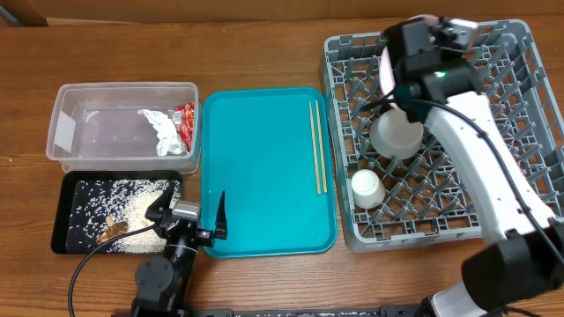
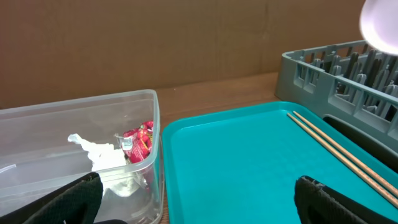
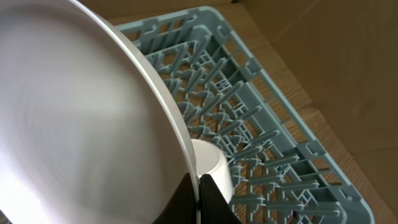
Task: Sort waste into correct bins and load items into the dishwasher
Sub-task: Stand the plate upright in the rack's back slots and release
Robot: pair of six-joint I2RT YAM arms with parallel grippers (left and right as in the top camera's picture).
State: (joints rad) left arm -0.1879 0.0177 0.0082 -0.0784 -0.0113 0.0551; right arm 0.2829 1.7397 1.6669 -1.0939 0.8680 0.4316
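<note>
Next, my right gripper will lower the plate and shift to the left in the overhead view, toward the rack's back corner by the teal tray (image 1: pixel 264 176), where slots stand empty.
My right gripper (image 3: pixel 198 186) is shut on the rim of the pale round plate (image 3: pixel 74 124) and holds it on edge above the grey dish rack (image 3: pixel 267 118). In the overhead view this gripper (image 1: pixel 394 70) is over the rack's back left part (image 1: pixel 520 97). A whitish bowl (image 1: pixel 397 134) lies upside down in the rack, and a small white cup (image 1: pixel 366 187) sits nearer the front. Two chopsticks (image 1: pixel 317 145) lie on the teal tray (image 1: pixel 264 176). My left gripper (image 1: pixel 189 214) is open and empty at the tray's front left edge. The pink bowl is visible in the right wrist view, partly behind the plate.
The clear tub (image 1: pixel 123 88) at the back left holds white and red wrappers (image 1: pixel 172 128). The black tray (image 1: pixel 70 207) in front of it holds rice and brown scraps (image 1: pixel 123 216). In the left wrist view the tub (image 2: pixel 81 102) and the teal tray (image 2: pixel 249 162) lie ahead.
</note>
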